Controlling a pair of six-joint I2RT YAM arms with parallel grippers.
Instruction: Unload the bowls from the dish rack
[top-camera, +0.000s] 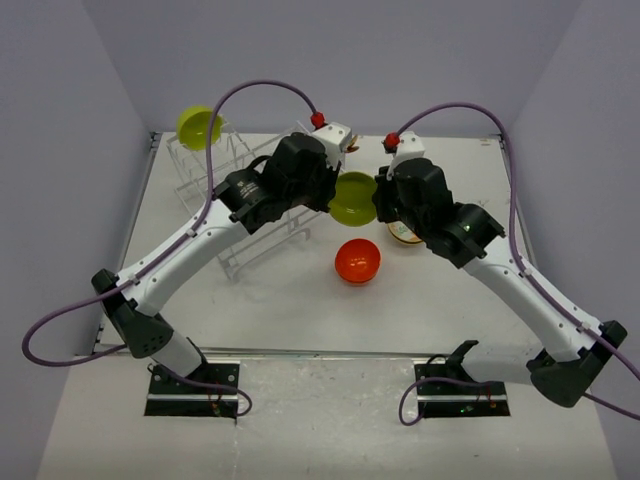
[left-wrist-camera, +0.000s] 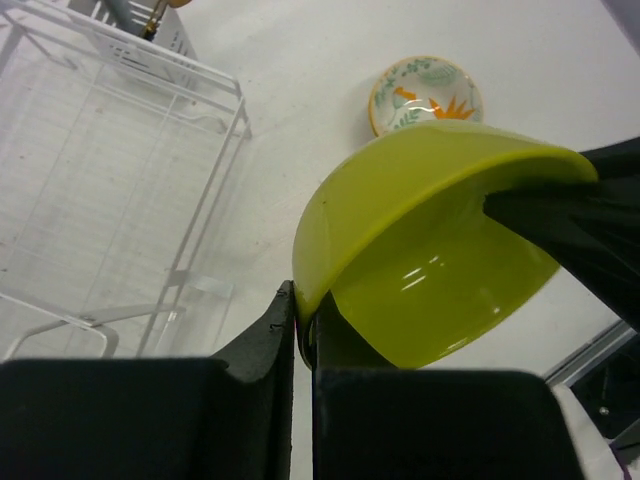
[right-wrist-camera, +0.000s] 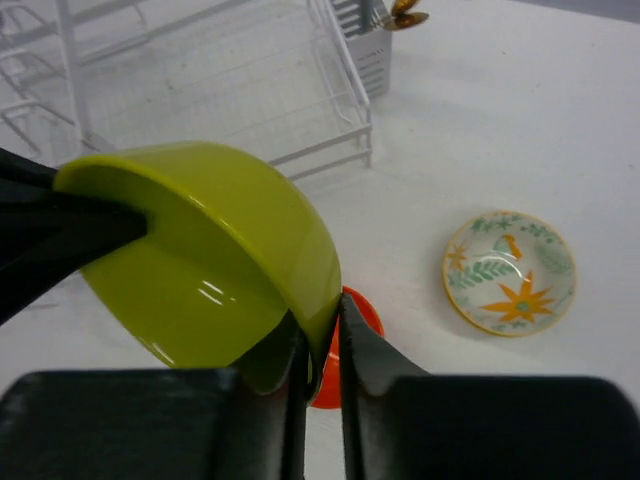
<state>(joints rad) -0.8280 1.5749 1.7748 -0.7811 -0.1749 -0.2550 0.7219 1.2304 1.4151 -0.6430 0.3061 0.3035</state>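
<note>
The robot's right gripper needs to carry the lime-green bowl back and down onto the table (top-camera: 412, 281) beside the orange bowl, because the bare tabletop there has room for it.
A lime-green bowl (top-camera: 352, 198) hangs in the air between both arms, right of the white wire dish rack (top-camera: 215, 170). My left gripper (top-camera: 335, 188) is shut on its left rim, as the left wrist view shows (left-wrist-camera: 303, 320) with the bowl (left-wrist-camera: 430, 250). My right gripper (top-camera: 378, 202) is shut on the opposite rim (right-wrist-camera: 322, 325) of the bowl (right-wrist-camera: 210, 250). A second lime-green bowl (top-camera: 198, 127) sits at the rack's far left end. An orange bowl (top-camera: 357, 261) and a cream patterned bowl (right-wrist-camera: 509, 271) lie on the table.
The rack's grey cutlery basket (right-wrist-camera: 368, 50) holds a utensil at the rack's right end. The rack (left-wrist-camera: 120, 180) appears without dishes in both wrist views. The cream bowl (top-camera: 404, 236) is partly under my right arm. Pale lavender walls enclose the table.
</note>
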